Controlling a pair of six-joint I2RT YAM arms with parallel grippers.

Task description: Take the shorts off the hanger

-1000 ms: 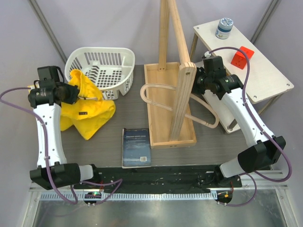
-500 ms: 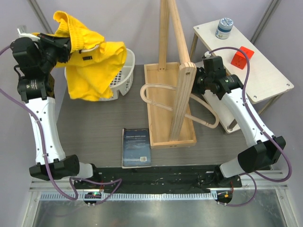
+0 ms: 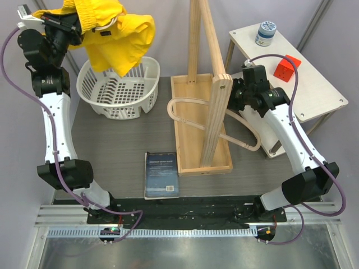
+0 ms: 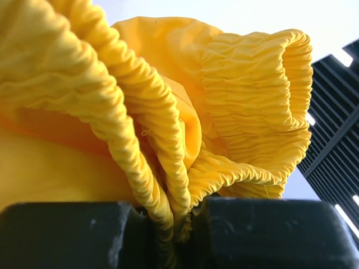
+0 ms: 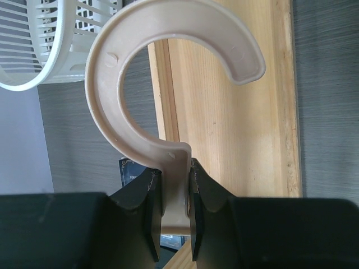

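Observation:
My left gripper will move down toward the white basket (image 3: 118,86) next and tilt its fingers downward to bring the waistband over the basket's opening.
The yellow shorts (image 3: 115,36) hang high in the air above the white basket (image 3: 120,89), free of the hanger. My left gripper (image 3: 70,25) is shut on their gathered waistband (image 4: 168,185), which fills the left wrist view. The beige plastic hanger (image 3: 188,120) is held in the air above the wooden rack's tray, bare. My right gripper (image 3: 238,101) is shut on the hanger's neck (image 5: 176,190), just below its curved hook (image 5: 168,67), behind the rack's upright.
The wooden rack (image 3: 210,84) with its tray base (image 3: 185,162) stands mid-table. A dark book (image 3: 161,174) lies in front of it. A side table at the right holds a jar (image 3: 266,33) and a red block (image 3: 286,68).
My left arm has lifted the shorts from the table beside the basket up high above it. The right arm and the hanger have not moved.

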